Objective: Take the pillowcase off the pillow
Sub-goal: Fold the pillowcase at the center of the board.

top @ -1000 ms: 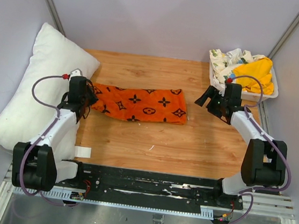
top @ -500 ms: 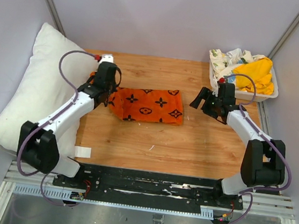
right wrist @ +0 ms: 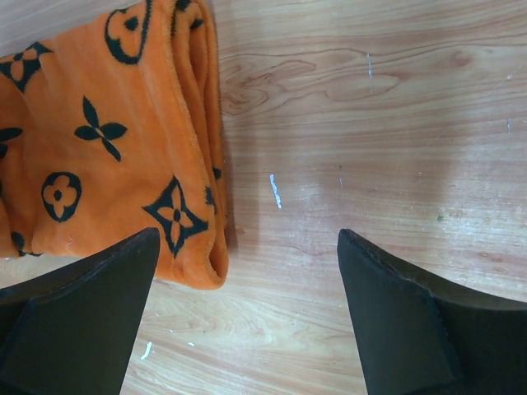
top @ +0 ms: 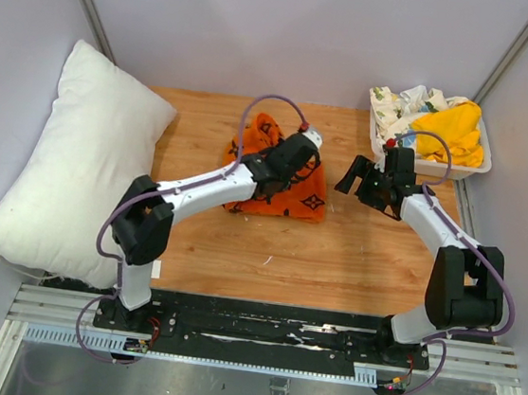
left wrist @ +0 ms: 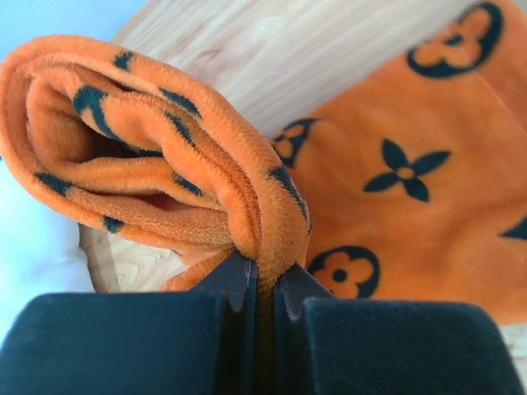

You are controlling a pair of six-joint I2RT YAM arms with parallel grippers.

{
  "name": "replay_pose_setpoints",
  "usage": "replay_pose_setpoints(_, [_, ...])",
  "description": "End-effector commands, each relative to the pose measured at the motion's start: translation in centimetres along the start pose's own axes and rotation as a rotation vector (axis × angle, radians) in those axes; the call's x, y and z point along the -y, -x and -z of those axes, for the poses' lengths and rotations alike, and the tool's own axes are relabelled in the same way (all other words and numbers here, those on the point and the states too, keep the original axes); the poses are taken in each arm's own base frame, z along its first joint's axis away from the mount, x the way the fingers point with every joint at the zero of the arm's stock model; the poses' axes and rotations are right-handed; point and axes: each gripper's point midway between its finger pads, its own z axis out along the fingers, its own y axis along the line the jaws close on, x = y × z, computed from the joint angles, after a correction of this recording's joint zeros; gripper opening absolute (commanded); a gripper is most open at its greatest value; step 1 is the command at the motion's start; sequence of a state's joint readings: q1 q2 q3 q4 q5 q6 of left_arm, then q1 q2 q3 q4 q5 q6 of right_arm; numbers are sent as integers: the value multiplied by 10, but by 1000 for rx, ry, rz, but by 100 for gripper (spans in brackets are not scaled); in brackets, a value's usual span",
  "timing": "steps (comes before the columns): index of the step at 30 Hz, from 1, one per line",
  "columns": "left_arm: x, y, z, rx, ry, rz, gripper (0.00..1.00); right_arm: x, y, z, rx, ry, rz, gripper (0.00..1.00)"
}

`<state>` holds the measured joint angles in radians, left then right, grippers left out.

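Note:
I need to move my left gripper toward the right in the top view and back over the pillowcase's flat end next. I need to release the fold there, as that end lies uncovered.
The orange pillowcase [top: 288,195] with black motifs lies bunched on the wooden table [top: 333,263], its left end folded over to the right. My left gripper [top: 281,176] is shut on that folded end; in the left wrist view a thick fold of pillowcase [left wrist: 165,148] is pinched between the jaws of the left gripper [left wrist: 265,276]. The white pillow [top: 68,156] lies apart at the far left, bare. My right gripper [top: 363,182] hovers open just right of the pillowcase; in the right wrist view the right gripper [right wrist: 247,239] holds nothing, with the pillowcase [right wrist: 99,148] edge by its left finger.
A white tray [top: 430,167] at the back right holds a yellow cloth [top: 453,128] and a floral-print cloth [top: 403,104]. Grey walls close in the table on three sides. The black rail [top: 268,327] with the arm bases runs along the near edge.
My left gripper has swept from the pillowcase's left end, beside the pillow, toward the right, dragging that end over the rest of the fabric. The right gripper has stayed almost still.

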<state>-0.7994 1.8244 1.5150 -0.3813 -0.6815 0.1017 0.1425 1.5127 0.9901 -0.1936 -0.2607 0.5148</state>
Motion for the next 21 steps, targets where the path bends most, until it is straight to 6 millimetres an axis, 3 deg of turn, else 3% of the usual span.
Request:
replay_pose_setpoints(1, [38, -1, -3, -9, -62, -209, 0, -1, -5, 2, -12, -1, 19, 91])
replay_pose_setpoints(6, [66, 0, 6, 12, -119, -234, 0, 3, -12, -3, -33, -4, 8, 91])
replay_pose_setpoints(13, [69, 16, 13, 40, -114, -262, 0, 6, -21, -19, -56, 14, -19, 89])
replay_pose_setpoints(18, [85, 23, 21, 68, -158, -288, 0, -12, -35, -46, -86, 142, -36, 76])
replay_pose_setpoints(21, [91, 19, 21, 60, -161, -305, 0, -25, -44, -59, -101, 207, -44, 59])
